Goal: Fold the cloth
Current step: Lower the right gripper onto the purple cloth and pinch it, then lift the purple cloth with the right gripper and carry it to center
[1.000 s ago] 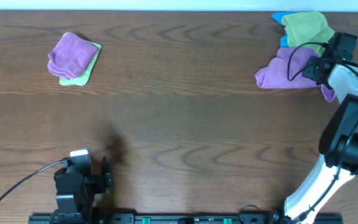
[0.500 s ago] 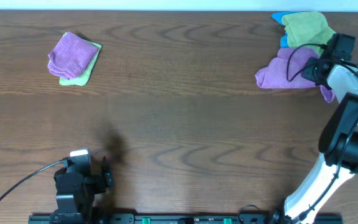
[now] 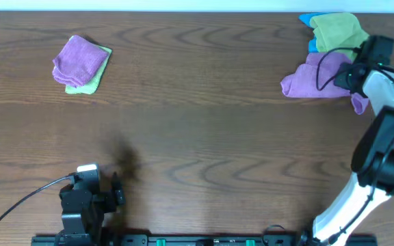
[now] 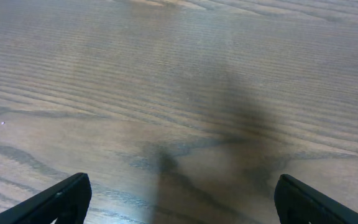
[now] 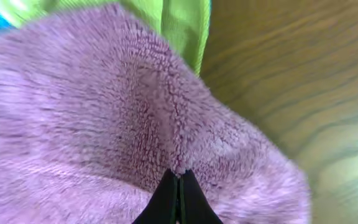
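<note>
The purple cloth is crumpled against the green one, so I need to lift my right gripper and move it over the bare middle of the table to let go of the cloth.
A crumpled purple cloth (image 3: 312, 76) lies at the far right of the table, in front of a green cloth (image 3: 337, 31) and a blue cloth (image 3: 307, 19). My right gripper (image 3: 353, 74) is at its right side. In the right wrist view the fingers (image 5: 178, 179) are shut on a pinched ridge of the purple cloth (image 5: 104, 112), with the green cloth (image 5: 166, 18) behind. My left gripper (image 4: 179, 199) is open and empty over bare wood near the front left; its arm (image 3: 81, 198) rests at the table's front edge.
A folded purple cloth (image 3: 81, 58) sits on a folded green cloth (image 3: 93, 80) at the back left. The wooden table (image 3: 197, 130) runs between the two piles.
My right gripper has shifted very slightly to the right with the purple cloth's edge. The left arm has not moved.
</note>
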Available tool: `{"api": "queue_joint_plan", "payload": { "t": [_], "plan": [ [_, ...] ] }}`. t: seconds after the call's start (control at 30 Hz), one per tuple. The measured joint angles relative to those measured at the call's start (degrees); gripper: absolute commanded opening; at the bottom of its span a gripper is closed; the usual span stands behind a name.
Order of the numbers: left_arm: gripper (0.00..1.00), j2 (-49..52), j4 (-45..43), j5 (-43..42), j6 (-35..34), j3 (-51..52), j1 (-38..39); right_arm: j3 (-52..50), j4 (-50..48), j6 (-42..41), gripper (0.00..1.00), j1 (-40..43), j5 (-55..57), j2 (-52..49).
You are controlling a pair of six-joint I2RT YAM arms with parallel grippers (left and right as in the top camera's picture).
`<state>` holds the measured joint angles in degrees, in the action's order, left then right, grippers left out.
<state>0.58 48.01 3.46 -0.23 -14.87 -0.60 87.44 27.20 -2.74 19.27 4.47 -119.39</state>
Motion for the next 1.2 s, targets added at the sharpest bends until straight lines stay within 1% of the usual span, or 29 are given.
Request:
{"api": "queue_joint_plan", "payload": {
  "t": [0.2, 0.33, 0.4, 0.57, 0.73, 0.9, 1.2],
  "plan": [
    [0.95, 0.0, -0.02, 0.0, 0.0, 0.0, 0.0, 0.02, 6.03, 0.55, 0.01, -0.5, 0.04, 11.5],
    [0.95, 0.0, -0.02, 0.0, 0.0, 0.0, 0.0, 0.28, 13.6, 1.29, 0.01, -3.45, 0.07, 19.19],
    [0.95, 0.02, -0.02, 0.0, 0.0, 0.02, 0.0, 0.37, 17.59, 1.97, 0.01, -5.33, 0.07, 21.0],
    [0.95, 0.0, -0.02, 0.0, 0.0, 0.02, 0.0, 0.37, 27.41, 3.06, 0.01, -12.11, -0.72, 23.17],
    [0.95, 0.0, -0.02, 0.0, 0.0, 0.02, 0.0, 0.37, 32.68, 3.48, 0.02, -19.58, -1.25, 25.05],
    [0.95, 0.0, -0.02, 0.02, 0.0, 0.02, 0.0, 0.37, 35.76, 3.58, 0.01, -27.41, -1.53, 29.05],
    [0.95, 0.0, -0.02, 0.0, 0.0, 0.02, 0.0, 0.37, 38.93, 2.75, 0.01, -45.53, -3.34, 34.23]
  ]
}}
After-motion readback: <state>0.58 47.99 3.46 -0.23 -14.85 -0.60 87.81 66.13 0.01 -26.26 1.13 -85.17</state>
